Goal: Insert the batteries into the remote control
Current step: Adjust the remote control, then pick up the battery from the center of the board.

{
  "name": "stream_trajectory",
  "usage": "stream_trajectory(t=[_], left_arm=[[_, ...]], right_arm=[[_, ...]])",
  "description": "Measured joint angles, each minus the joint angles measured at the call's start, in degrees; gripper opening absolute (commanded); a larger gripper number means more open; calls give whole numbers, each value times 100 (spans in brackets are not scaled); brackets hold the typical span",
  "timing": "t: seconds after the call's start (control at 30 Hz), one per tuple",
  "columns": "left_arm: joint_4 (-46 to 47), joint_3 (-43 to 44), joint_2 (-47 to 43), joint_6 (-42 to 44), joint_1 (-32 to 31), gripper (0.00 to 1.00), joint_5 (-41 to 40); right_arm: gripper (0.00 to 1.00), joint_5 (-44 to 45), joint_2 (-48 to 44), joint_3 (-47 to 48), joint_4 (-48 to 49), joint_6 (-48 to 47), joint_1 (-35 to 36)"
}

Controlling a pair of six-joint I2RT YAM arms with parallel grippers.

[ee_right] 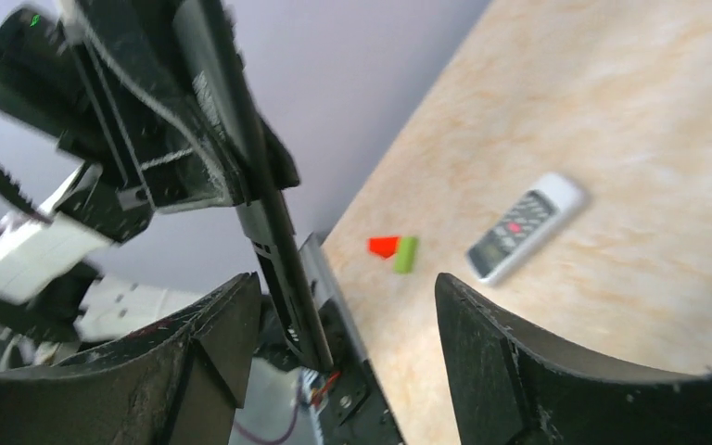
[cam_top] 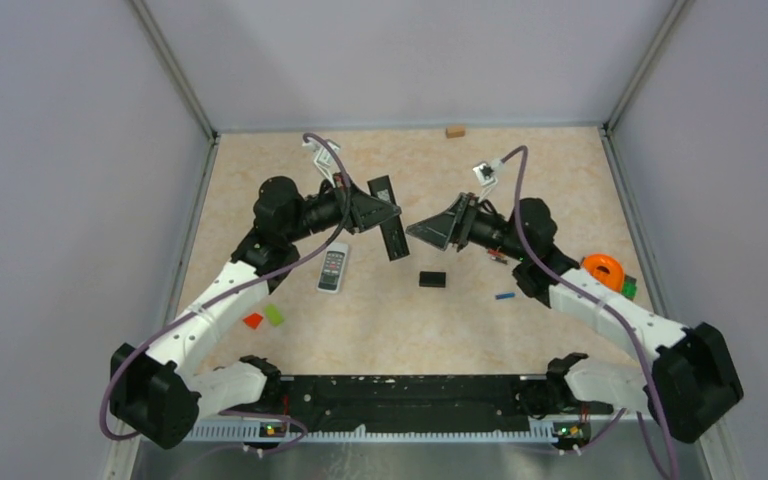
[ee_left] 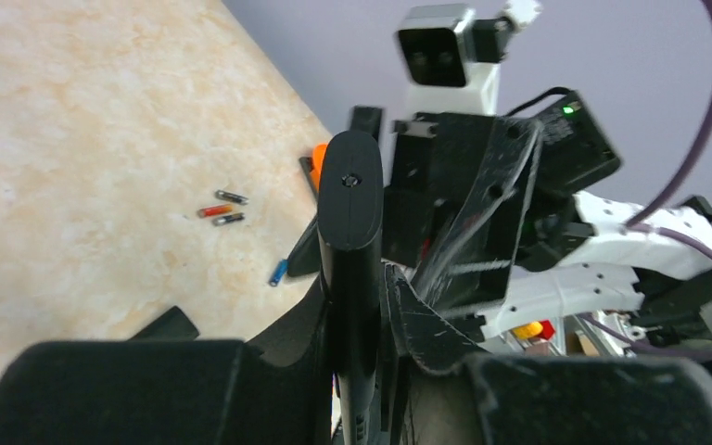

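I will move my right gripper back and down and tip its fingers onto the blue battery [cam_top: 504, 295], because the battery is below it, to its right in the top view.
My left gripper [cam_top: 390, 212] is shut on a long black remote control [cam_top: 389, 225] and holds it above the table, one end tilted down. In the left wrist view the remote [ee_left: 349, 222] stands edge-on between the jaws. My right gripper [cam_top: 418, 230] is open and empty, facing the remote from the right; in the right wrist view the remote [ee_right: 269, 232] hangs near its left finger [ee_right: 218, 334]. Three red-and-dark batteries [ee_left: 222, 210] and a blue battery [ee_left: 278, 272] lie on the table; the blue one also shows from above [cam_top: 504, 296].
A white remote [cam_top: 333, 267] lies left of centre. A small black flat piece [cam_top: 432, 279] lies mid-table. Red [cam_top: 252, 320] and lime-green [cam_top: 274, 314] blocks lie at the left. An orange ring [cam_top: 603, 270] and a green block [cam_top: 627, 289] sit at the right, a wooden block [cam_top: 455, 130] at the back.
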Motion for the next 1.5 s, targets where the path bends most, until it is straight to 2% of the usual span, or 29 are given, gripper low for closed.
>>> stream_trajectory(t=[0.2,0.4,0.53,0.83,1.13,1.23,1.37,1.5], left_arm=[[-293,0,-111,404,74,0,-372],[-378,-2,-170,573,81,0,-763],[-433,-26,-170,629,81,0,-929],[-551,-114,-168,673,81,0,-988],[-376,-173,-168,686,81,0,-424],[-297,-173,-168,684,81,0,-306],[-282,-173,-168,688,81,0,-275],[-282,-173,-168,691,81,0,-278]], right_arm=[[60,1600,-1062,197,-2457,-726,-444],[55,3565,-813,494,-4780,-706,-461],[55,4284,-586,339,-5770,-409,-481],[54,4811,-422,-177,-6400,-155,-745],[47,4887,-15,-605,-6234,179,-1014],[51,4874,168,-603,-6094,140,-1016],[57,4907,149,-590,-6002,-328,-1016],[58,4669,-48,-492,-5851,-1561,-1016]])
